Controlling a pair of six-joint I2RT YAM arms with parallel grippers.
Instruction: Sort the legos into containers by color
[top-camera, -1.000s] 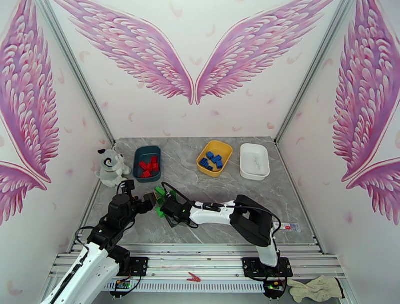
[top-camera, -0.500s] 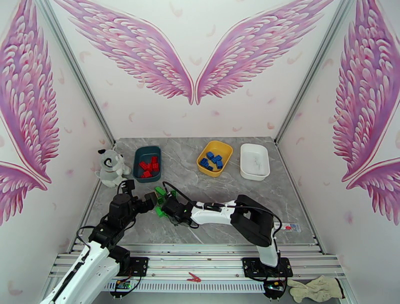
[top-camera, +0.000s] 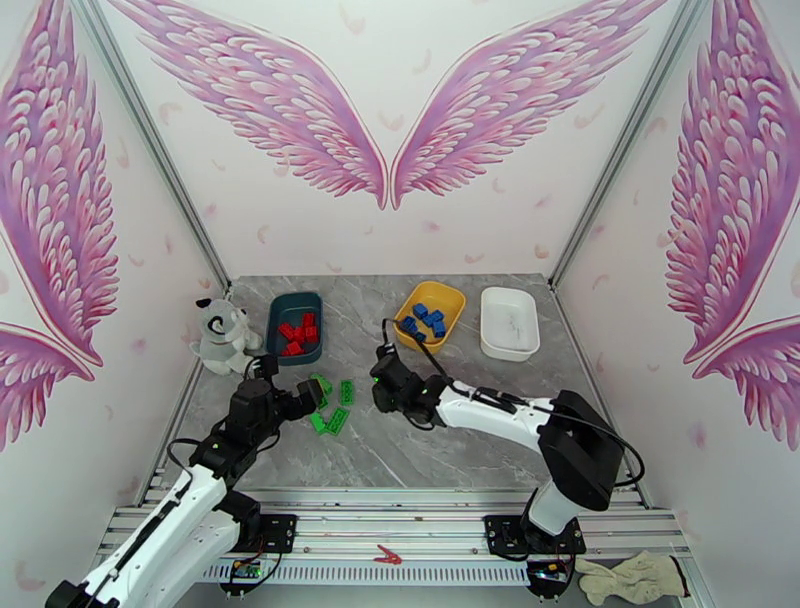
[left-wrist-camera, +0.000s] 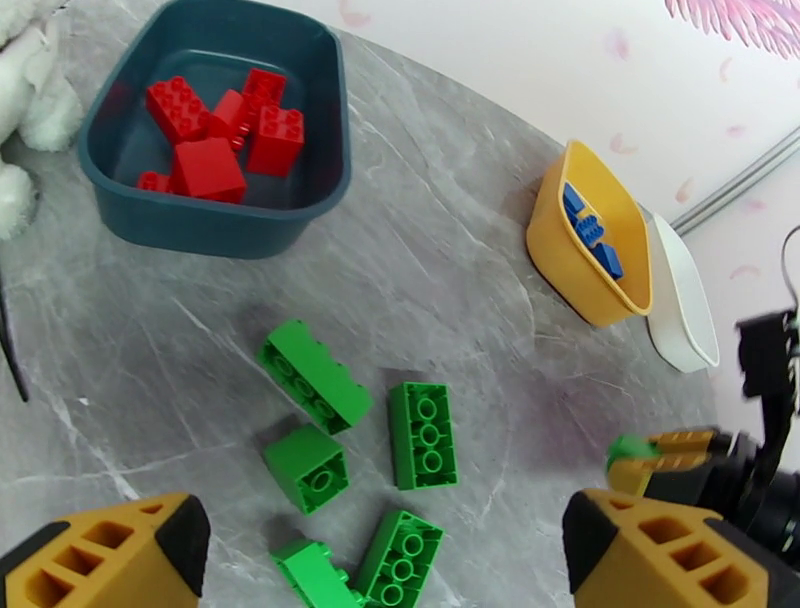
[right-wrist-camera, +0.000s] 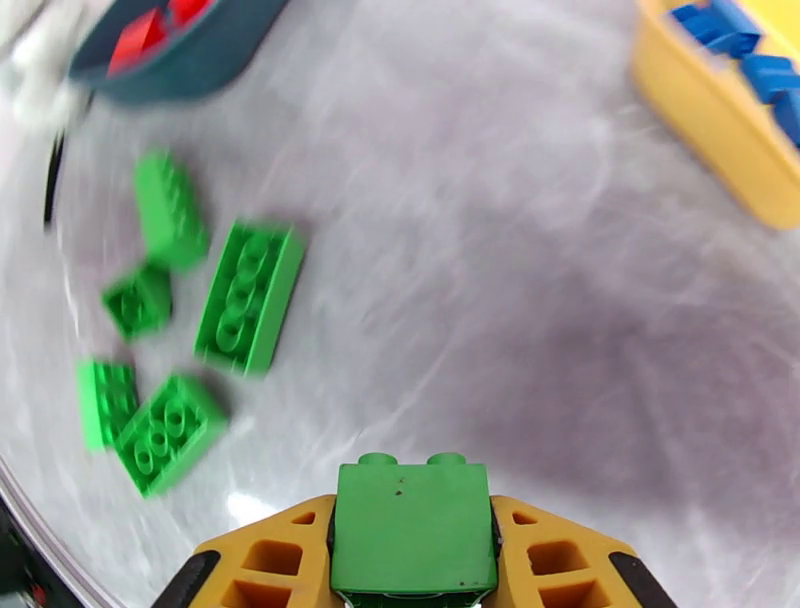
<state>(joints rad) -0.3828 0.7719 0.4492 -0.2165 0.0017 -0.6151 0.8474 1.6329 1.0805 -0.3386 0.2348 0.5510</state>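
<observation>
The robot's right gripper will next carry the green brick outward past the yellow tray and let it go over the white one, because the white tray (top-camera: 510, 322) is empty.
Several green legos (top-camera: 333, 405) lie loose on the grey table; in the left wrist view the green legos (left-wrist-camera: 315, 375) sit just ahead of my left gripper (left-wrist-camera: 388, 540), which is open above them. My left gripper (top-camera: 305, 397) hovers at the pile's left edge. Right of the pile, my right gripper (top-camera: 382, 378) is shut on a green brick (right-wrist-camera: 415, 525) and held above the table. The teal tray (top-camera: 295, 296) holds red legos (left-wrist-camera: 215, 130). Blue legos (top-camera: 425, 318) lie in the yellow tray (top-camera: 449, 298). The white tray (top-camera: 510, 322) stands to its right.
A plush dog (top-camera: 222, 335) sits left of the teal tray, close to the left arm. Bare marble stretches between the green pile and the yellow tray (right-wrist-camera: 720, 110). On the front rail lie a glove (top-camera: 625, 578) and a red clip (top-camera: 388, 553).
My right gripper shut on a green brick in the pile and carried it up and to the right. The left gripper opened wider and edged toward the pile.
</observation>
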